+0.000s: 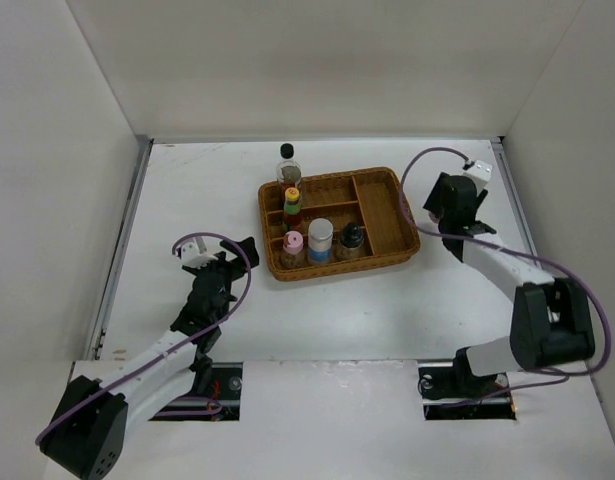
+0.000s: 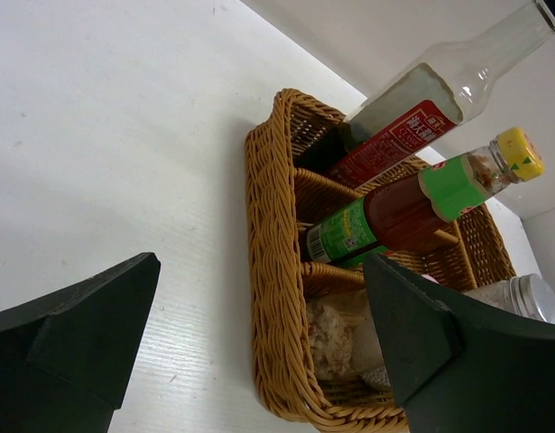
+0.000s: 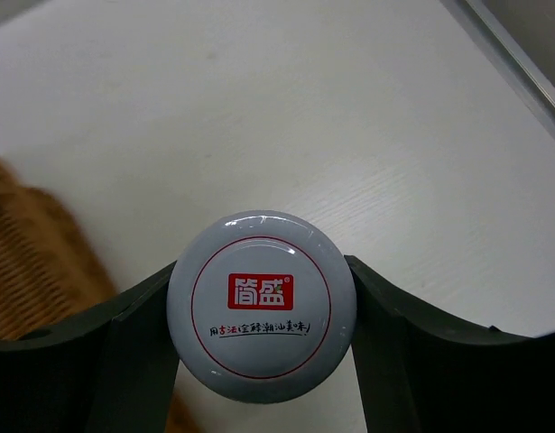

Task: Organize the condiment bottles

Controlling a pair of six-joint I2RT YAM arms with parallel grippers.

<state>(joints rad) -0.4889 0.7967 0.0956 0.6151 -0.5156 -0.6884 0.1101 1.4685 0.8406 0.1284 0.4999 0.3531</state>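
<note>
The jar should go to the left in the top view with my right gripper, over the tray's rim to the large section's empty near end (image 1: 387,238). My right gripper should then lower it and let it go.
Five condiment bottles stand in the brown wicker tray (image 1: 382,215): the tall clear black-capped one (image 1: 288,165), the yellow-capped red one (image 1: 291,205), the pink-lidded jar (image 1: 293,245), the white one with a blue label (image 1: 320,240) and the dark shaker (image 1: 351,240). My right gripper (image 1: 449,200) is just right of the tray and is shut on the white-lidded jar (image 3: 262,305), its fingers (image 3: 133,352) clamping the lid's sides. The jar's body is hidden. My left gripper (image 1: 232,262) is open and empty, left of the tray's near left corner (image 2: 272,271). The left wrist view shows the clear bottle (image 2: 421,99) and red bottle (image 2: 412,207).
The tray's large right compartment (image 1: 387,205) holds nothing. White walls enclose the table on three sides, with a metal edge strip at the right (image 3: 516,63). The tray's edge shows at the left of the right wrist view (image 3: 33,262).
</note>
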